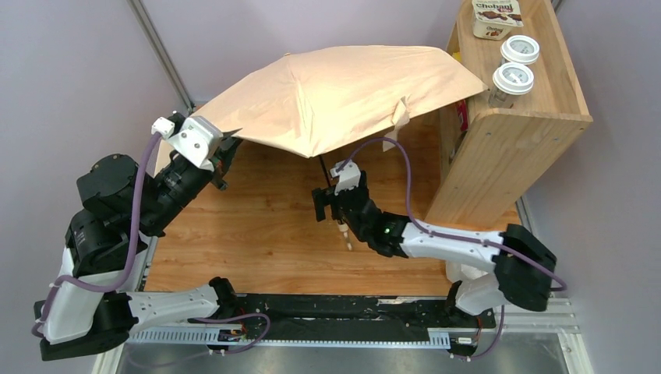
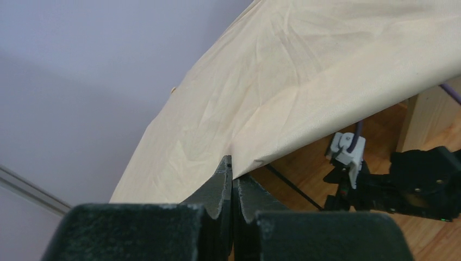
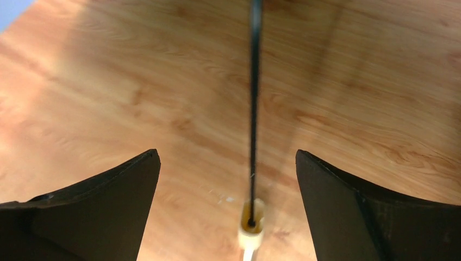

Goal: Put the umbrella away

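Note:
My open fingers are on both sides of the umbrella's stem, so my right gripper next needs to move outward along the stem to its upper part beneath the canopy [image 1: 322, 162] [image 3: 256, 27] and close there.
The umbrella [image 1: 343, 93] stands open over the back of the table. Its beige canopy [image 2: 304, 81] has a strap tab [image 1: 401, 117] hanging at the right. My left gripper [image 1: 226, 144] is shut on the canopy's left edge, where the fabric is pinched at the jaw tips [image 2: 232, 163]. The thin dark shaft [image 3: 253, 109] runs down to the small pale handle [image 3: 251, 225], which hangs just above the wood. My right gripper [image 3: 228, 163] is wide open, still short of the shaft.
A wooden shelf unit [image 1: 538, 117] stands at the right, and the canopy's right edge reaches it. On its top are a Chobani tub [image 1: 496, 15] and two lidded jars [image 1: 513, 78]. Lilac walls close in the back and sides.

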You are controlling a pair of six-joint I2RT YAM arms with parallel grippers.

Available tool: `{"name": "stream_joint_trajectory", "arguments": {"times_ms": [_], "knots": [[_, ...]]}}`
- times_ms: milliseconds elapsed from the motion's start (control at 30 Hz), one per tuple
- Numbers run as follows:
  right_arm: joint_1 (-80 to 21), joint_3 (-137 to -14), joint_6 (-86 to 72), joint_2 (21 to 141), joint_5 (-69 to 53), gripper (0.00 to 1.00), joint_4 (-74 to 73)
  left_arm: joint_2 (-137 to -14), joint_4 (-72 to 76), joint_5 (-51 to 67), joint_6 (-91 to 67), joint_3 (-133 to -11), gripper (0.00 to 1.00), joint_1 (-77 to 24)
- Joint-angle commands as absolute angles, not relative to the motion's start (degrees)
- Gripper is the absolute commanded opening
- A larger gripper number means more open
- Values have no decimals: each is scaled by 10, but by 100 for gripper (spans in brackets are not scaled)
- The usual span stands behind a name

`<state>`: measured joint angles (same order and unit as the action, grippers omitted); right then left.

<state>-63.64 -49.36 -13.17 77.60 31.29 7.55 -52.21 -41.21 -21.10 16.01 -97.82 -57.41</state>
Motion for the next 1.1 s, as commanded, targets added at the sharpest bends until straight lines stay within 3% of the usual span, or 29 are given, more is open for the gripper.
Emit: {"name": "stream_joint_trajectory", "arguments": {"times_ms": [0, 200, 333, 433, 567, 600, 633, 667, 700, 767, 933, 1067], "knots": [[-580, -561, -176, 865, 372, 100, 192, -522, -382, -206, 145, -1003, 0, -576], [-545, -679, -102, 1002, 360, 98, 194, -526, -402, -200, 144, -1022, 0, -576], [-531, -763, -87, 1071, 336, 81, 185, -525, -405, -189, 141, -1028, 0, -576], [-531, -818, -68, 1111, 321, 54, 194, -526, -405, -171, 132, -1041, 0, -576], [-532, -929, -83, 1142, 313, 4, 113, -528, -418, -158, 108, -1070, 0, -576], [-533, -951, -107, 1142, 317, 0, 82, -526, -422, -157, 102, -1082, 4, -576], [-533, -981, -132, 1141, 313, 0, 48, -524, -428, -142, 90, -1088, 26, -577], [-530, -1020, -161, 1141, 307, 0, 3, -518, -430, -126, 77, -1102, 38, -576], [-528, -1059, -184, 1142, 295, 0, -50, -512, -428, -82, 72, -1109, 58, -576], [-522, -1137, -227, 1148, 253, 0, -128, -501, -426, -22, 43, -1140, 70, -576], [-486, -1268, -295, 1160, 120, 0, -199, -492, -443, 69, -16, -1225, 70, -576], [-462, -1254, -330, 1137, 24, 0, -153, -493, -487, 84, -31, -1233, 52, -576]]}}
